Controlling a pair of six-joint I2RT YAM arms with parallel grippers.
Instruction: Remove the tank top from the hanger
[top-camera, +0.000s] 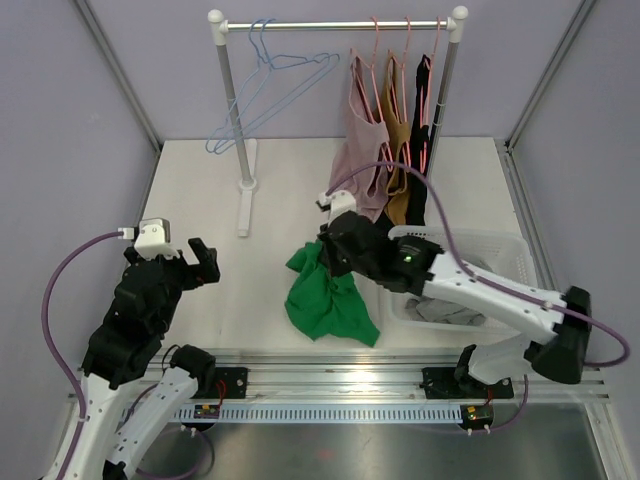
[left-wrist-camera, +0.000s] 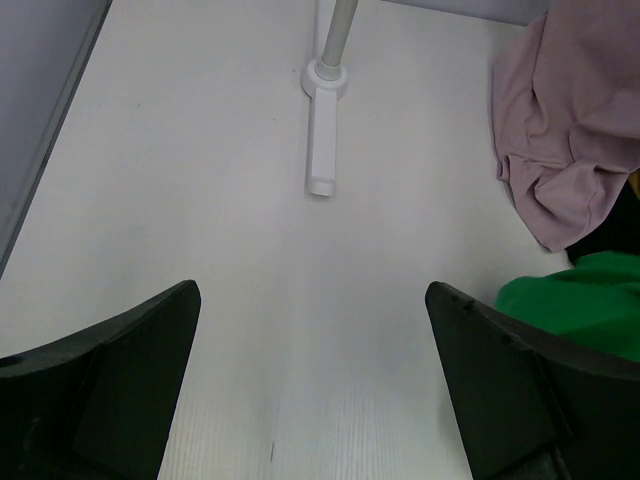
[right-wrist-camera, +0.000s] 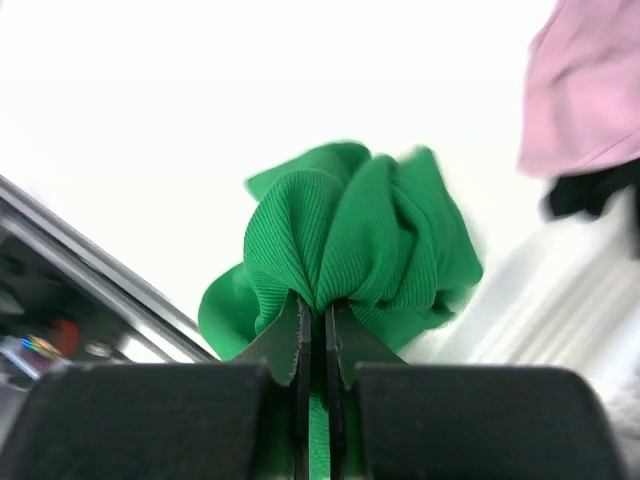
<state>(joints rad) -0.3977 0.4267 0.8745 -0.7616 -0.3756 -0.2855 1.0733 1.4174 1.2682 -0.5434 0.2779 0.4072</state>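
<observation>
My right gripper already holds green cloth and needs to swing to the right in the top view over the white basket (right-wrist-camera: 598, 328) next, then go down and let go.
A green tank top (top-camera: 325, 298) hangs bunched from my right gripper (top-camera: 328, 257) over the table's near middle, off any hanger. In the right wrist view the jaws are pinched shut on its ribbed fabric (right-wrist-camera: 345, 240), the gripper (right-wrist-camera: 315, 310) at its lower fold. Pink, tan and black tank tops (top-camera: 388, 150) hang on pink hangers from the rail (top-camera: 340, 24). Several empty blue hangers (top-camera: 265, 90) hang at the rail's left. My left gripper (top-camera: 200, 262) is open and empty over the table's left; its view shows bare table between the fingers (left-wrist-camera: 110, 370).
The white rack's foot (top-camera: 246, 195) stands on the table at the back left, also in the left wrist view (left-wrist-camera: 322, 140). A white basket (top-camera: 500, 262) holding grey cloth sits at the right, under my right arm. Metal rails run along the near edge.
</observation>
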